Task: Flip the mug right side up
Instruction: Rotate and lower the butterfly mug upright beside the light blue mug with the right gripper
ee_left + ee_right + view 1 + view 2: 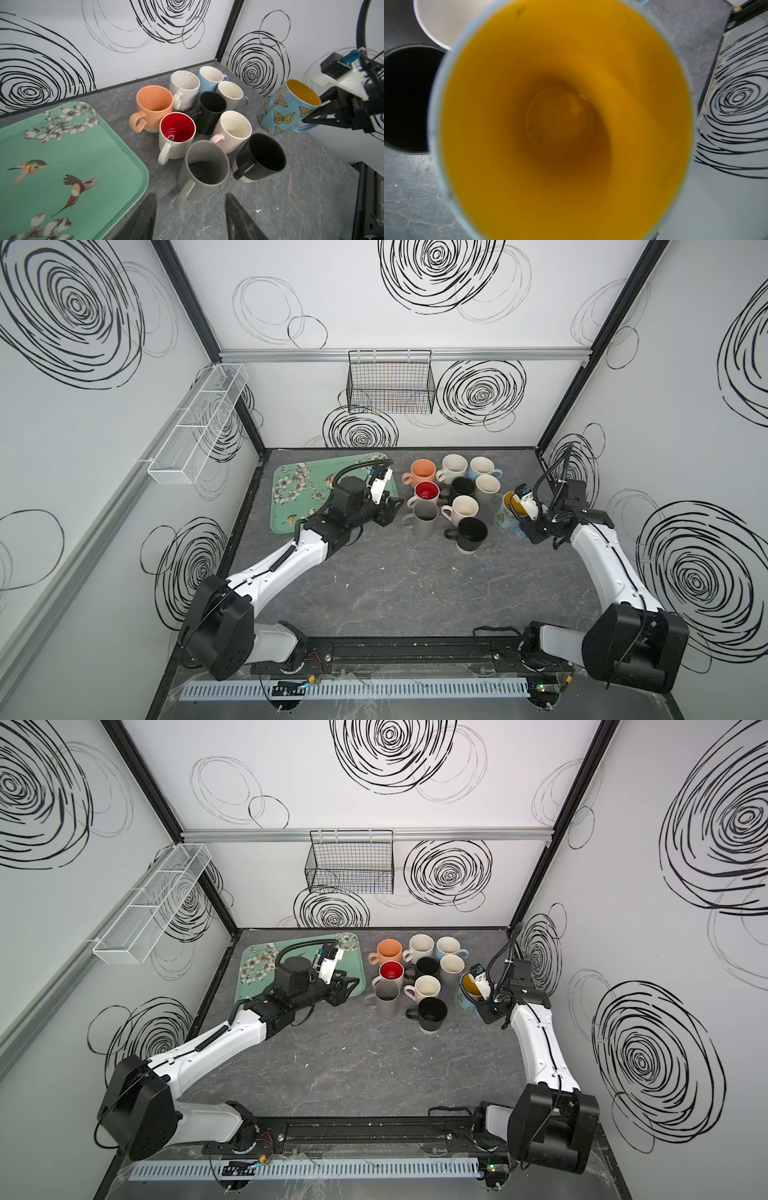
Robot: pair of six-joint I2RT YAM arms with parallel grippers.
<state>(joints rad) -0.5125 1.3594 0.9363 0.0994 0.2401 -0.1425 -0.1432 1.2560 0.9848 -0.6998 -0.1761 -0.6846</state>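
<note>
The robot's right gripper should next lower and tilt toward the bare tabletop (488, 518) beside the mug cluster and release the mug with its base flat, since the mug still leans.
The mug (506, 515) (466, 997) (287, 108) is light blue with orange butterflies and a yellow inside. It leans at the right end of the mug cluster, with its mouth facing up and toward the right arm. My right gripper (525, 524) (482, 1006) (310, 116) is shut on its handle. In the right wrist view the yellow inside of the mug (560, 124) fills the picture and hides the jaws. My left gripper (392, 510) (351, 989) (190, 197) is open and empty, just short of the grey mug's (204, 166) handle.
Several upright mugs stand close together mid-table, from the orange one (423, 472) to the black one (471, 533). A green floral tray (299, 489) (52, 166) lies under the left wrist. A black wire basket (390, 383) and a white one (199, 423) hang on the walls.
</note>
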